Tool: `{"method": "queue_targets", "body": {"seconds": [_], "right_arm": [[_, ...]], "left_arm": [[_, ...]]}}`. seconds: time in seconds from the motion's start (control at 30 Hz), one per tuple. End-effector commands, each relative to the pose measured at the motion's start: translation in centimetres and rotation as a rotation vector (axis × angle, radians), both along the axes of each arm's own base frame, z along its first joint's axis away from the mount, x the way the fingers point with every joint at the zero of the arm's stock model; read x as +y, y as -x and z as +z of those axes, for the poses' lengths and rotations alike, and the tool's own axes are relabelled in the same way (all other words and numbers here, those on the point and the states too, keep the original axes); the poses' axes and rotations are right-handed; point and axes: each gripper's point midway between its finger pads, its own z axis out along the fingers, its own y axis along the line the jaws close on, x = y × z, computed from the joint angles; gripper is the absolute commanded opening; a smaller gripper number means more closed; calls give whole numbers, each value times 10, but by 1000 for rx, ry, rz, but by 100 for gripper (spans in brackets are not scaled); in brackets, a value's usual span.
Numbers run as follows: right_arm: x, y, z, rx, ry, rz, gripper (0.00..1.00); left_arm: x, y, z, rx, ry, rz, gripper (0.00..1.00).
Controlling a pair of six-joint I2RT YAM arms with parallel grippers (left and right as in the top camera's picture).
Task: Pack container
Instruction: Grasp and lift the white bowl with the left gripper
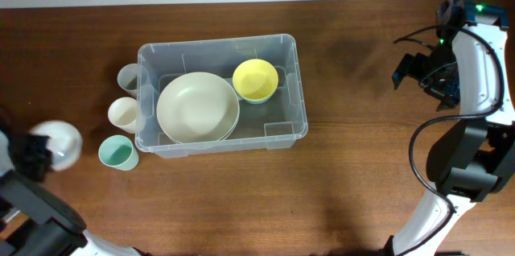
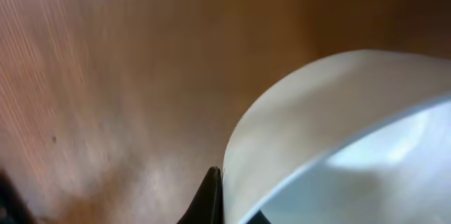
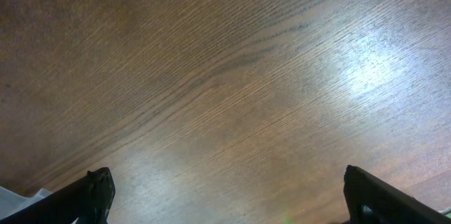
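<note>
My left gripper carries the white bowl (image 1: 60, 143) to the right in the overhead view, past the cups, next. It then releases it into the small yellow bowl (image 1: 255, 80), which is empty.
The clear plastic container (image 1: 286, 47) sits mid-table and holds a large cream bowl (image 1: 197, 108) and a small yellow bowl (image 1: 255, 80). My left gripper (image 1: 34, 156) at the far left is shut on the rim of a white bowl (image 1: 60, 143), blurred in the overhead view; the bowl fills the right of the left wrist view (image 2: 331, 132) with one dark fingertip (image 2: 211, 199) against its outer wall. My right gripper (image 1: 418, 75) is open and empty above bare table at the far right, its fingertips wide apart (image 3: 229, 196).
Three cups stand just left of the container: a grey one (image 1: 129, 77), a cream one (image 1: 123, 114) and a teal one (image 1: 117, 153). The table's far edge runs along the top of the overhead view.
</note>
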Motion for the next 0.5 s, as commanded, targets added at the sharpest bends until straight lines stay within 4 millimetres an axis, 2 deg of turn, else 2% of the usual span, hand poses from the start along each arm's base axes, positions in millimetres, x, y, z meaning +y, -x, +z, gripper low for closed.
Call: {"method": "queue_targets", "body": {"seconds": [0.0,0.03,0.07,0.1,0.13,0.17,0.23,0.33,0.47], "right_arm": [[-1,1,2,-4,0,-4,99],[0,1,2,-4,-1,-4,99],[-1,1,2,-4,0,-4,99],[0,1,2,-4,0,-4,99],[-1,1,2,-4,0,-4,99],[-1,1,2,-4,0,-4,99],[0,1,2,-4,0,-4,99],[0,1,2,-4,0,-4,99],[0,1,2,-4,0,-4,99]], "left_arm": [[22,-28,94,-186,-160,-29,1],[20,-37,115,-244,-170,-50,1],[12,-55,144,-342,-182,-124,1],[4,-67,163,-411,-187,-184,1],[-23,-95,203,-558,-199,-332,1],[-39,-108,222,-623,-208,-411,1],[-89,-138,263,-773,-239,-645,1],[-165,-168,291,-896,-269,-939,1],[-270,-193,294,-966,-259,-1271,1]]}}
